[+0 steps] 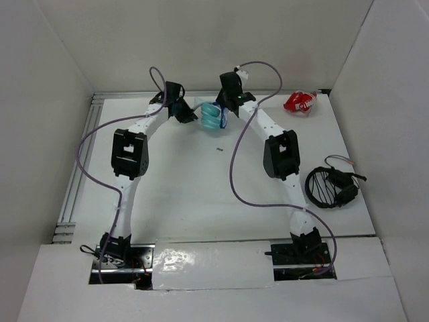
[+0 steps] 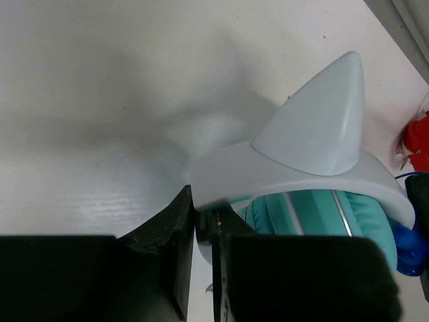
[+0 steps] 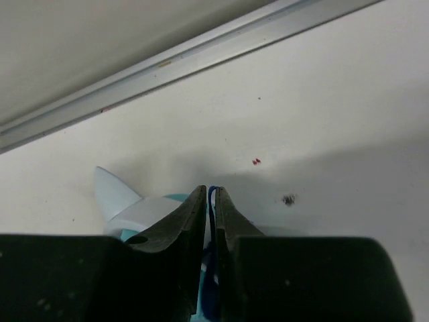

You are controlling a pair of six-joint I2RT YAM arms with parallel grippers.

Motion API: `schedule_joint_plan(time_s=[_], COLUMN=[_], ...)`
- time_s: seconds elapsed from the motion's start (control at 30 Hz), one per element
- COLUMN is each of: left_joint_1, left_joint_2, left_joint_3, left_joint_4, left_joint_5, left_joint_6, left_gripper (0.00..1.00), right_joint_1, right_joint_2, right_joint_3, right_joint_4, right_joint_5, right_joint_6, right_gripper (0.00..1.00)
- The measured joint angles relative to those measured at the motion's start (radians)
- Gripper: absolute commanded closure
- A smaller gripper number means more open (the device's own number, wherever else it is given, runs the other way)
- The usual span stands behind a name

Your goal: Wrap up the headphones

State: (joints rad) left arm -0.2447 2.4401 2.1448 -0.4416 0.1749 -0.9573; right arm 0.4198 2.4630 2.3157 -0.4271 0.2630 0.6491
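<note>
My left gripper brings the headband down next, shifting to the left in the top view, since the shadow of the white headband [image 1: 198,113] falls apart from it.
The headphones [image 1: 211,116] lie at the back of the table between both arms, teal ear cups [image 2: 315,213] folded under a white headband [image 2: 268,171] with a pointed ear [image 2: 320,121]. My left gripper [image 1: 186,111] comes in from their left. In the left wrist view the left gripper [image 2: 203,209] is shut on the middle of the white headband. My right gripper [image 1: 224,107] is at their right side. The right wrist view has the right gripper [image 3: 209,192] with its jaws almost together and the thin dark-blue cord [image 3: 212,196] pinched between them. More cord [image 2: 405,247] bunches beside the ear cup.
A small red and white object [image 1: 299,101] lies at the back right. A black coiled bundle [image 1: 332,186] sits by the right edge. A metal rail [image 3: 201,57] runs along the back wall. A small dark speck [image 1: 219,149] lies mid-table.
</note>
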Motion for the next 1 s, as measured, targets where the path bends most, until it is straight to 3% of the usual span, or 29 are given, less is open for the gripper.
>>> schedule_joint_plan(time_s=[0.23,0.67,0.77,0.87,0.93,0.97,1.0], left_joint_1=[0.036,0.119,0.148,0.178,0.190,0.195,0.200], left_joint_2=[0.081,0.082,0.082,0.080,0.077,0.076,0.072], left_joint_3=[0.042,0.031,0.009,-0.014,-0.020,-0.021,-0.022], left_joint_4=[0.002,0.004,0.000,0.009,0.013,0.018,0.023], left_joint_5=[0.048,0.039,0.038,0.067,0.079,0.087,0.092], left_joint_6=[-0.079,-0.123,-0.126,-0.146,-0.146,-0.144,-0.142], left_gripper=[1.00,1.00,0.79,0.68,0.55,0.44,0.40], right_joint_1=[-0.001,0.042,0.049,0.052,0.053,0.054,0.054], right_joint_2=[0.169,0.252,0.275,0.285,0.286,0.286,0.286], right_joint_3=[0.128,0.174,0.183,0.183,0.183,0.183,0.182], right_joint_4=[0.182,0.417,0.440,0.446,0.446,0.446,0.446], right_joint_5=[-0.063,-0.147,-0.153,-0.168,-0.174,-0.175,-0.178], right_joint_6=[-0.024,0.106,0.147,0.186,0.201,0.208,0.216], right_gripper=[0.76,0.82,0.75,0.69,0.65,0.60,0.56])
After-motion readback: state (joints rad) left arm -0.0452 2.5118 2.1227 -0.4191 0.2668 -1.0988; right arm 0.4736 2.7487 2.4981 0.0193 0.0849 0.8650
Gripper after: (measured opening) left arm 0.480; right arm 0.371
